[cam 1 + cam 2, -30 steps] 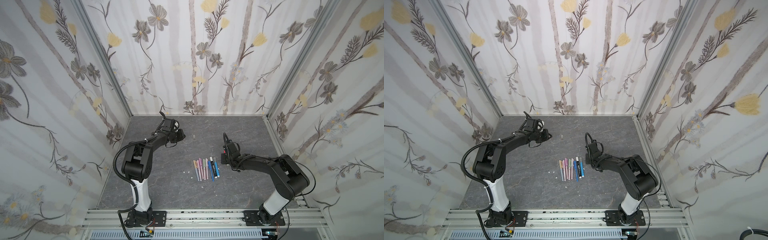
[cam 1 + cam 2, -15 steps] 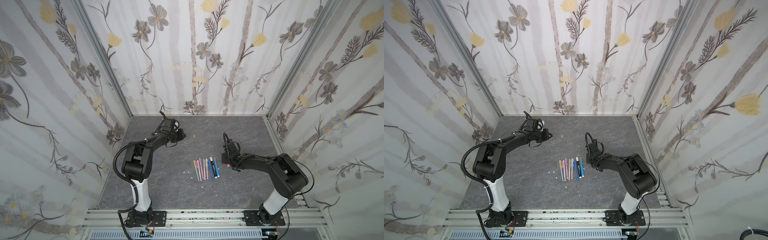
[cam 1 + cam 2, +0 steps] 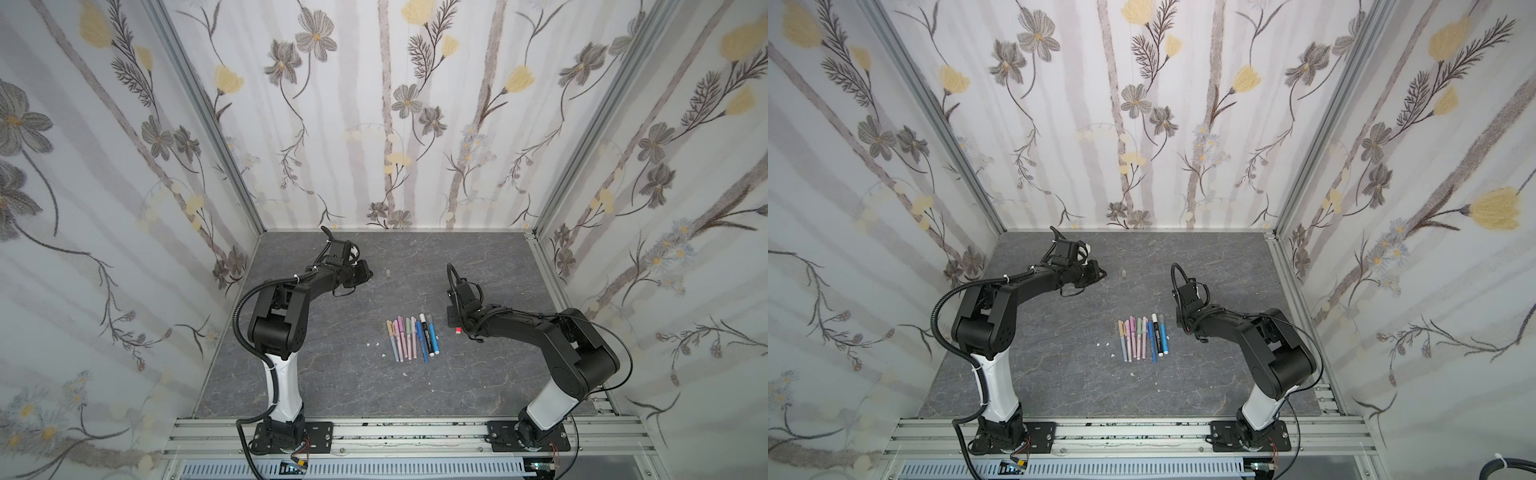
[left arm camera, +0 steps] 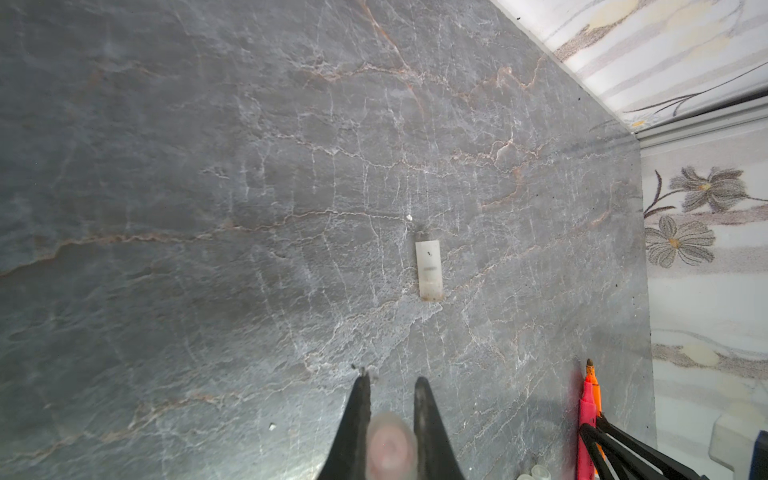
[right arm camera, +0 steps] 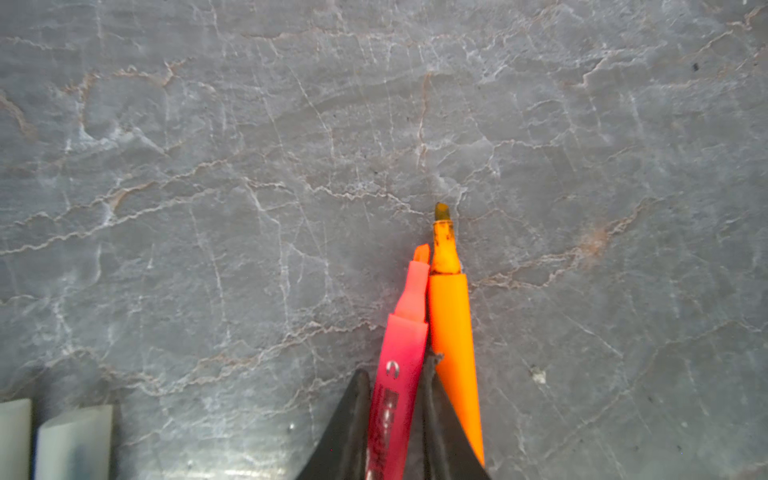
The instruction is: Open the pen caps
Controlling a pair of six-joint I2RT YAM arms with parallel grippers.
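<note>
My left gripper holds the pinkish cap and should next go down toward the loose white cap [image 3: 387, 272] and let go of the pinkish cap on the tabletop beside it. The white cap already lies on clear slate.
A row of several pens [image 3: 411, 336] [image 3: 1144, 336] with their pen caps on lies mid-table. My left gripper [image 4: 392, 380] [image 3: 365, 272] hovers far left, shut on a blurred pinkish cap [image 4: 390, 449]. A loose white cap [image 4: 429, 270] [image 3: 387, 272] lies just beyond its fingertips. My right gripper [image 5: 397, 370] [image 3: 455, 322] is low over the table right of the row. Its jaws stand loosely around an uncapped red pen [image 5: 409, 332], whose end shows in a top view [image 3: 457, 331]. An uncapped orange pen [image 5: 451, 316] lies against the red one.
Two pale caps [image 5: 75, 440] beside my right gripper are on pens of the row. Tiny white specks [image 3: 373, 344] dot the table left of the pen row. Floral walls close in the back and both sides, and a metal rail [image 3: 374, 432] runs along the front.
My right gripper has shifted slightly toward the back, and a red pen end now shows beneath it. The left arm has shifted slightly to the right, and the pen row has not moved.
</note>
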